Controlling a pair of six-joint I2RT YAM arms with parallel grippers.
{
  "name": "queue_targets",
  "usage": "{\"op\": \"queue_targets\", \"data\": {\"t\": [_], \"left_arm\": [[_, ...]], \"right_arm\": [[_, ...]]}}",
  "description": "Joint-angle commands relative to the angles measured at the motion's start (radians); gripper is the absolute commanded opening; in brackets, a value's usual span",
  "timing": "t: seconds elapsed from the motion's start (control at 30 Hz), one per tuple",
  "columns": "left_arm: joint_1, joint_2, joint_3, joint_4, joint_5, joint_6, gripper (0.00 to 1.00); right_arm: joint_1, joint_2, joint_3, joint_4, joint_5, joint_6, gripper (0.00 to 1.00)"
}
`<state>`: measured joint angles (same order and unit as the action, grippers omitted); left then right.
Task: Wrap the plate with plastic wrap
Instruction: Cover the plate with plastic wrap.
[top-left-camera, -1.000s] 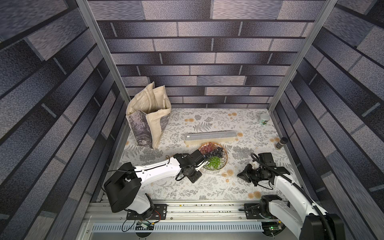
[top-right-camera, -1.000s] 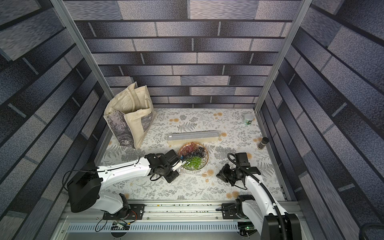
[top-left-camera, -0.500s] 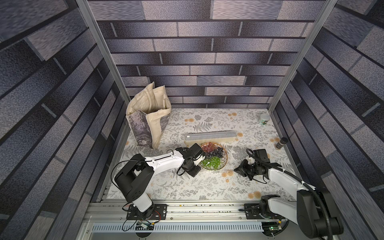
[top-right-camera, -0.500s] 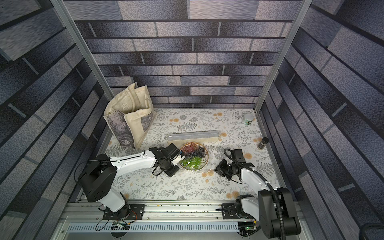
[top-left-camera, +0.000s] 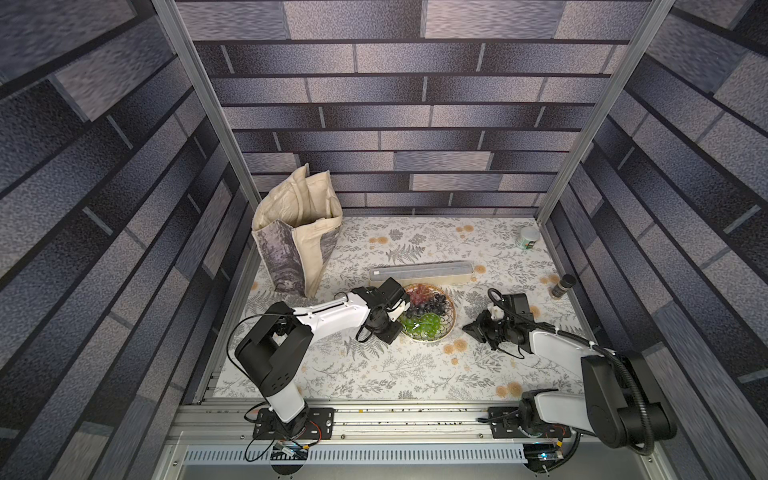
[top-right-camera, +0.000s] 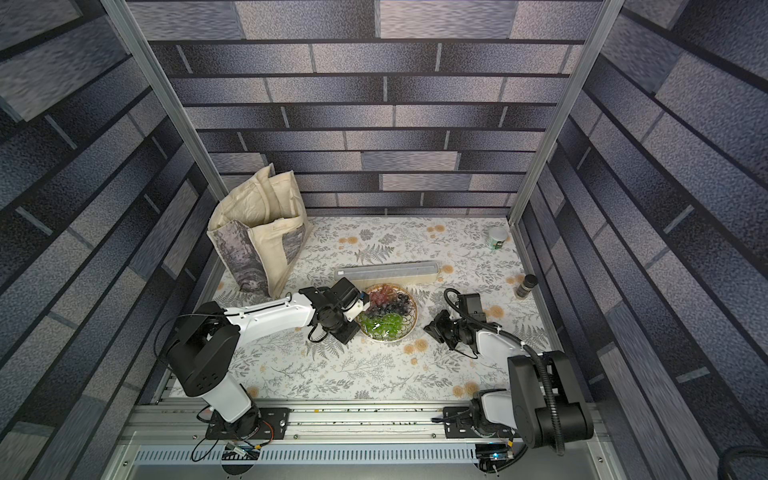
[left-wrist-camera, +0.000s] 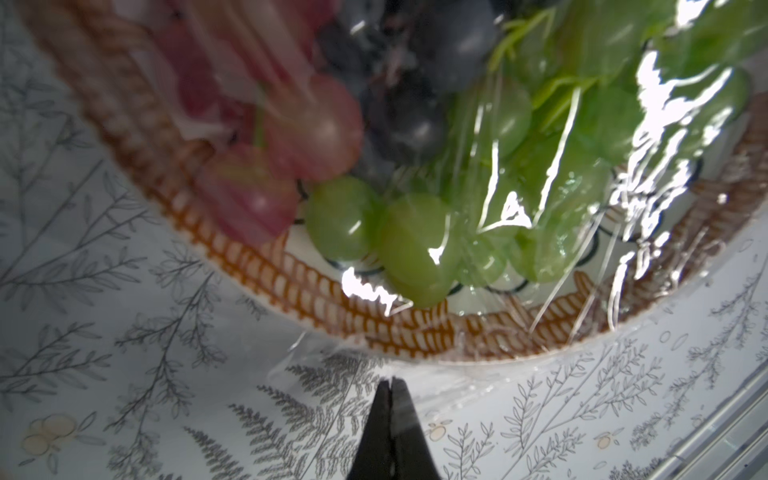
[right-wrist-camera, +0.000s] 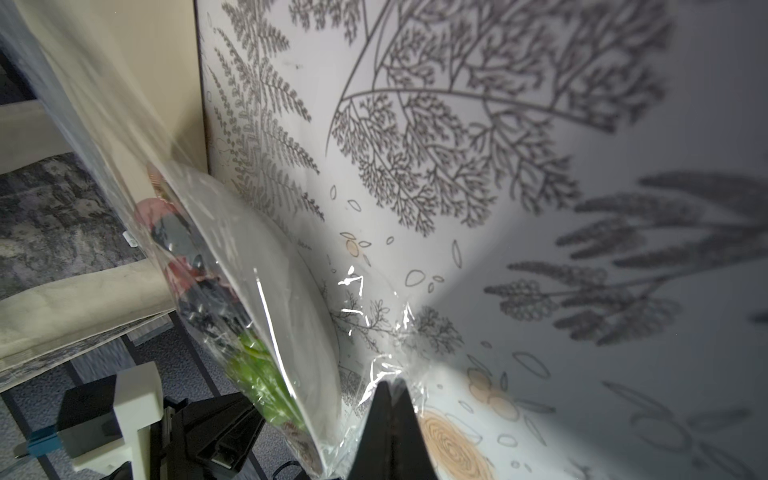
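Note:
I should next ease my right gripper toward the facing rim (top-left-camera: 454, 314) (right-wrist-camera: 299, 406), which lies beside its fingers toward my left gripper, and release the bunch, because the film spans the plate.
The plate (top-left-camera: 449, 309) (top-right-camera: 411, 309), gold-tan rimmed and loaded with red, dark and green grapes, sits mid-table under glossy plastic wrap (left-wrist-camera: 648, 137). My left gripper (top-left-camera: 402, 322) (left-wrist-camera: 390, 380) is at the plate's left rim, low over the cloth. It is shut, and the film's edge (left-wrist-camera: 291, 365) reaches its tips. My right gripper (top-left-camera: 466, 328) (right-wrist-camera: 388, 384) is just right of the plate and shut on a crinkled bunch of wrap (right-wrist-camera: 386, 361). The plate's pale underside (right-wrist-camera: 282, 299) shows in the right wrist view. The cream-and-grey dispenser box (top-left-camera: 419, 272) lies just behind the plate.
A cream tote bag (top-left-camera: 297, 237) stands at the back left. A white-lidded jar (top-left-camera: 530, 237) is in the back right corner. A small dark bottle (top-left-camera: 563, 284) stands by the right wall. Patterned cloth (top-left-camera: 395, 374) covers the table, and an aluminium rail runs along its front.
The right gripper has moved left and away from the front, closer to the plate's right side. The left gripper has shifted slightly farther back along the plate's left rim. Both stayed shut.

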<state>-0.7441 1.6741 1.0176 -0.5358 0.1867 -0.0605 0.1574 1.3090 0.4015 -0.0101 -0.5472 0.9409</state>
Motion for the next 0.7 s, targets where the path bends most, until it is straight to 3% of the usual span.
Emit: {"op": "queue_targets", "data": {"t": [0.0, 0.17, 0.3, 0.43, 0.57, 0.67], "left_arm": [[0.015, 0.021, 0.037, 0.002, -0.022, 0.004, 0.11], [0.026, 0.022, 0.034, 0.013, -0.051, -0.027, 0.25], [0.06, -0.021, 0.006, 0.014, -0.066, -0.067, 0.34], [0.113, -0.122, -0.047, 0.008, -0.047, -0.102, 0.43], [0.179, -0.245, -0.102, 0.006, 0.025, -0.172, 0.51], [0.212, -0.329, -0.139, 0.016, 0.107, -0.258, 0.62]], "right_arm": [[0.01, 0.026, 0.001, 0.099, -0.005, 0.037, 0.0], [0.013, 0.07, -0.015, 0.221, -0.043, 0.087, 0.0], [0.012, 0.048, -0.007, 0.173, -0.006, 0.062, 0.2], [0.012, -0.027, 0.038, 0.003, 0.061, -0.026, 0.41], [0.012, -0.132, 0.069, -0.139, 0.13, -0.085, 0.62], [0.012, -0.183, 0.072, -0.159, 0.097, -0.084, 0.76]]}}
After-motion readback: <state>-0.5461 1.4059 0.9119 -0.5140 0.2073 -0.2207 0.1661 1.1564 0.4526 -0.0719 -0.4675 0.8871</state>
